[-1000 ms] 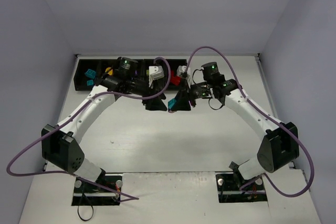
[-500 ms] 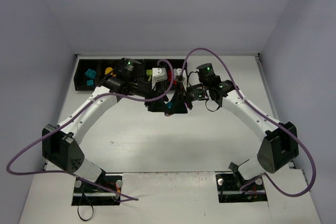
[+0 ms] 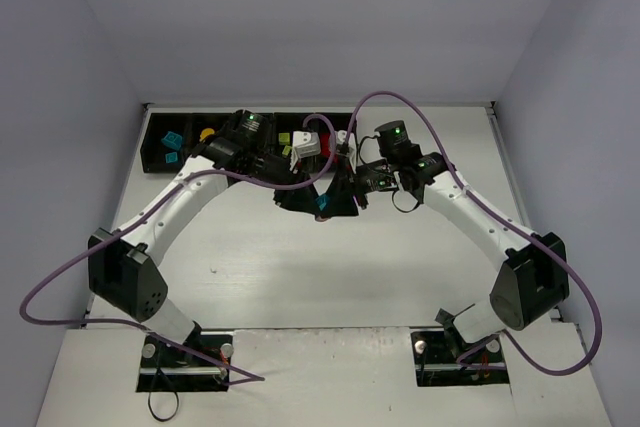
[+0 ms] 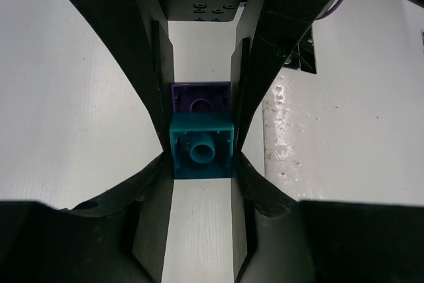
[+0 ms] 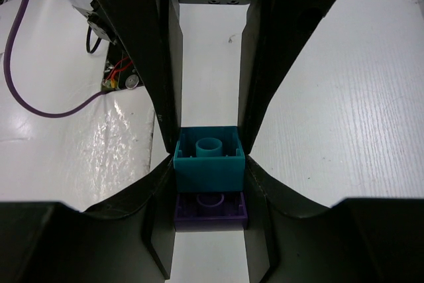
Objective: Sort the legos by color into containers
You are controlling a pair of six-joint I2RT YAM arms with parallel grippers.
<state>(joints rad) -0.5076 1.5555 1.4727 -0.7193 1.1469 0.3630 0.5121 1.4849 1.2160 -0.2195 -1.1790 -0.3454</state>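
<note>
The left gripper swings over the bin of matching teal bricks next, which sits outward of it and to its left in the top view, then tilts downward and releases.
Two stacked legos, a teal brick [image 4: 201,149] and a purple brick [image 4: 201,97], hang between both grippers above the table's middle, just in front of the containers [image 3: 157,152]. My left gripper [image 4: 201,158] is shut on the teal brick [image 3: 322,205]. From the opposite side my right gripper [image 5: 210,193] is shut on the purple brick [image 5: 211,209], with the teal brick [image 5: 209,157] just beyond it. In the top view the left gripper [image 3: 305,199] and the right gripper [image 3: 342,197] meet tip to tip. The purple brick is hidden there.
The black bins run along the back edge. Two teal bricks [image 3: 168,147] lie in the leftmost bin, an orange one [image 3: 206,134] in the bin beside it, and a lime green one [image 3: 284,138] further right. Purple cables [image 3: 330,142] loop over the bins.
The right gripper carried the brick stack leftward while the left gripper swung right to meet it. The left jaws then closed on the teal brick.
</note>
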